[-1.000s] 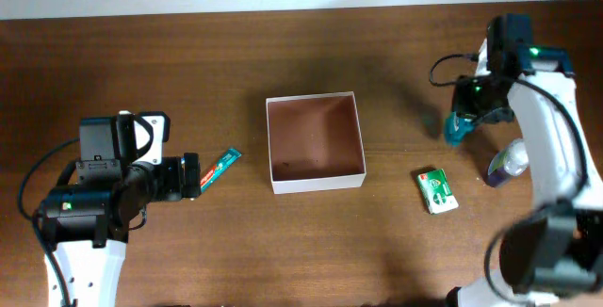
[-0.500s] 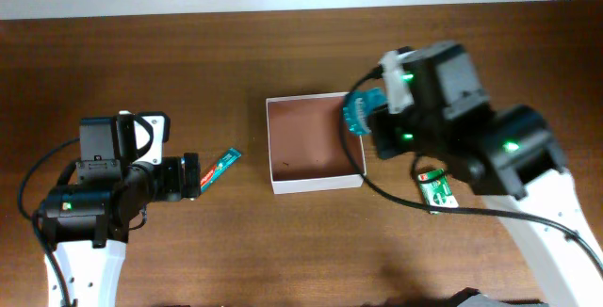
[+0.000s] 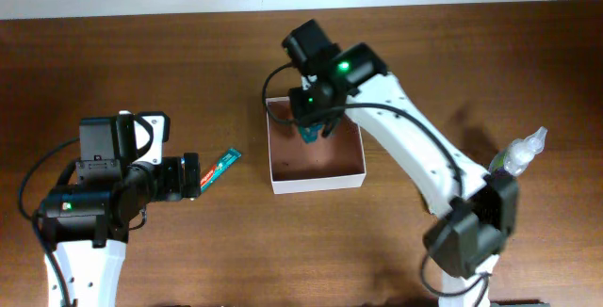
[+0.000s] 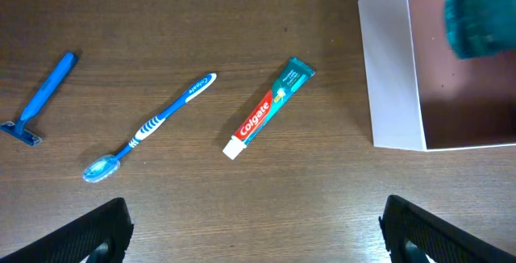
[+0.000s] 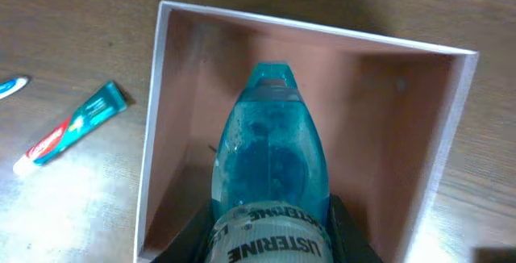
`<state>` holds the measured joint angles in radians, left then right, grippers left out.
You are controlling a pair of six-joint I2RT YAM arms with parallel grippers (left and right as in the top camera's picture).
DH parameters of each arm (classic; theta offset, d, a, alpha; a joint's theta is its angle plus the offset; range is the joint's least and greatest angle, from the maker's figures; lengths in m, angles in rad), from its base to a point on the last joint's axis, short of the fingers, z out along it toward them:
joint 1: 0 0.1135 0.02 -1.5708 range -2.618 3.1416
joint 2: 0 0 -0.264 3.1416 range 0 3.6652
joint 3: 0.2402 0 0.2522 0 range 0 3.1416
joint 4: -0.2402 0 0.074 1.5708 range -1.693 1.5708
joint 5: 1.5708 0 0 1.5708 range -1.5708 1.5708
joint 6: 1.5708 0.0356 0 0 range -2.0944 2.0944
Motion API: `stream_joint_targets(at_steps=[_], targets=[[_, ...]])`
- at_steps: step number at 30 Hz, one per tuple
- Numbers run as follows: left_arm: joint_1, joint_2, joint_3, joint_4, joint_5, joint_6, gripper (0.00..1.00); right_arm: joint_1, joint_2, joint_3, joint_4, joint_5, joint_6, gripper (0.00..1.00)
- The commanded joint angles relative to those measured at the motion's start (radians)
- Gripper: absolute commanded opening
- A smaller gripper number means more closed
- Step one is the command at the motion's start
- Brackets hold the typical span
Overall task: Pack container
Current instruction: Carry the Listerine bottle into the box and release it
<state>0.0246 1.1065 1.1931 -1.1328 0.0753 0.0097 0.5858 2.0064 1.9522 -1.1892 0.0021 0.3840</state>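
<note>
The container (image 3: pixel 318 181) is empty, so next I will move my right gripper toward the container's side nearest the toothpaste, then lower the Listerine bottle into the container's far corner.
The container (image 3: pixel 318 181) is a square white-walled box with a reddish-brown inside, at the table's middle. My right gripper (image 3: pixel 314 123) is shut on a teal Listerine bottle (image 5: pixel 270 154) and holds it over the container's far half, pointing into the box (image 5: pixel 322 33). Nothing else shows inside the box. My left gripper (image 4: pixel 258 243) is open and empty, left of the container (image 4: pixel 391 69). A Colgate toothpaste tube (image 4: pixel 266 108) lies just ahead of it, also seen overhead (image 3: pixel 220 168) and in the right wrist view (image 5: pixel 68 126).
A blue toothbrush (image 4: pixel 149 126) and a blue razor (image 4: pixel 36 102) lie on the wooden table left of the toothpaste. A clear bottle with a purple base (image 3: pixel 520 152) stands at the right. My right arm (image 3: pixel 415 147) stretches across the table's right half.
My right arm swung from the far right to over the container, carrying the teal bottle. The left arm has not moved.
</note>
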Motion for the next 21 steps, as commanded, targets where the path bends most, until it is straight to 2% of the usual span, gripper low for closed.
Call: stream_joint_targets(at_steps=[1, 14, 16, 20, 21], targets=[[-0.004, 0.002, 0.019, 0.003, 0.008, -0.006, 0.99, 0.023, 0.035, 0.04, 0.027, 0.002, 0.053, 0.04], [-0.004, 0.002, 0.019, 0.0, 0.008, -0.006, 0.99, 0.062, 0.126, 0.039, 0.125, 0.008, 0.07, 0.05], [-0.004, 0.002, 0.019, -0.003, 0.008, -0.006, 0.99, 0.062, 0.143, 0.038, 0.134, 0.012, 0.07, 0.15], [-0.004, 0.002, 0.019, -0.005, 0.008, -0.006, 0.99, 0.062, 0.157, 0.038, 0.14, 0.013, 0.07, 0.28], [-0.004, 0.002, 0.019, -0.005, 0.008, -0.006, 0.99, 0.062, 0.157, 0.038, 0.143, 0.013, 0.07, 0.36]])
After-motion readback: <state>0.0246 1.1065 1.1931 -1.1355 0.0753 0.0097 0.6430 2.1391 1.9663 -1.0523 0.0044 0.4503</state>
